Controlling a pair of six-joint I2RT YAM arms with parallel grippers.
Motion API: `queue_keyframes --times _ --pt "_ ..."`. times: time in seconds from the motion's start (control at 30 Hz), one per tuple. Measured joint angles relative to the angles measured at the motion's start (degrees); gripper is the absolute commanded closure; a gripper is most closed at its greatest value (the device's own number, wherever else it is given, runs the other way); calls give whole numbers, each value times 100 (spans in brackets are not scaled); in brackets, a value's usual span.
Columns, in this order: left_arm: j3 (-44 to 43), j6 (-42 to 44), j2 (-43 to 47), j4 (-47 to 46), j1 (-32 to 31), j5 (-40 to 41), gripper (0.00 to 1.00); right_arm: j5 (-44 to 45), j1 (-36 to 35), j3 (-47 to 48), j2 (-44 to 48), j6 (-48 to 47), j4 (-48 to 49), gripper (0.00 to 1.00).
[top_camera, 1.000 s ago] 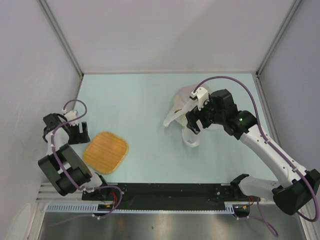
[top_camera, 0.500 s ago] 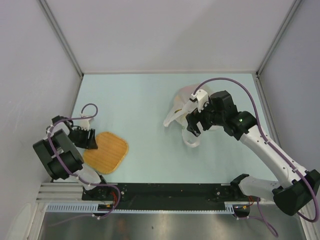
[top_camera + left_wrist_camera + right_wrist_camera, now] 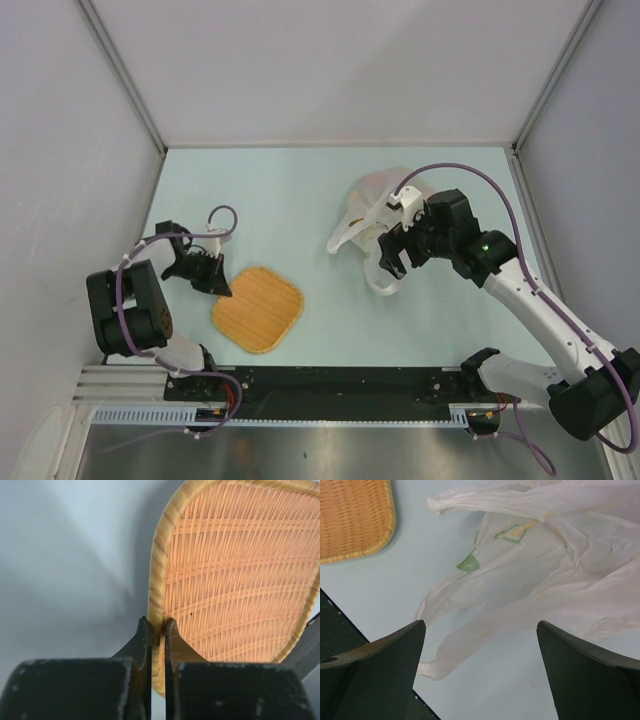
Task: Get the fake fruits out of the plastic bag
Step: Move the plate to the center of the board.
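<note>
The mat and the bag's handle loop have bare table between them. My left gripper needs to move the mat to the right in the top view next, so that it is beside that loop.
The plastic bag (image 3: 352, 230) lies crumpled on the pale table at the right, with a handle loop (image 3: 383, 284) trailing toward the front. The fake fruits are hidden; only faint green and yellow patches (image 3: 512, 532) show on the bag (image 3: 555, 575). My right gripper (image 3: 392, 258) hangs open over the bag's near edge, and nothing sits between its fingers (image 3: 480, 625). My left gripper (image 3: 222, 288) is shut on the rim of the flat woven orange mat (image 3: 258, 308). In the left wrist view the two black jaws pinch the mat's pale braided edge (image 3: 159, 605) at the left gripper (image 3: 157, 624).
Grey enclosure walls stand on the left, back and right sides. A black rail (image 3: 340, 380) carrying both arm bases runs along the near edge, and its corner shows in the right wrist view (image 3: 332, 630). The mat's corner (image 3: 352, 517) lies left of the bag.
My left gripper closed on the mat's edge and dragged the mat to the right and toward the front. The right gripper shifted slightly over the bag and stayed open.
</note>
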State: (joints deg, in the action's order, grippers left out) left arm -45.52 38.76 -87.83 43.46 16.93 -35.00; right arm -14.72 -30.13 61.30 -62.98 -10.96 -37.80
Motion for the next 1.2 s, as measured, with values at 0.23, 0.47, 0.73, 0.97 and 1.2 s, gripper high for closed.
queue_keyframes --times 0.23,0.47,0.73,0.97,1.2 --pt "-802 -1408 -850 -55 -667 -289 100 -24 22 -46 0 0 44 1" --pt "-402 -3346 -791 -1486 -1322 -560 100 -20 109 -68 0 -2 63 1" --pt "955 -5021 450 -2551 -2835 26 100 -22 289 -203 -4 2 90 1" --pt "1445 -6771 1178 -2782 -3504 793 100 -48 341 -205 -68 31 94 1" --pt "1499 -7593 1152 -3060 -3694 1113 100 -107 417 -208 -247 153 168 1"
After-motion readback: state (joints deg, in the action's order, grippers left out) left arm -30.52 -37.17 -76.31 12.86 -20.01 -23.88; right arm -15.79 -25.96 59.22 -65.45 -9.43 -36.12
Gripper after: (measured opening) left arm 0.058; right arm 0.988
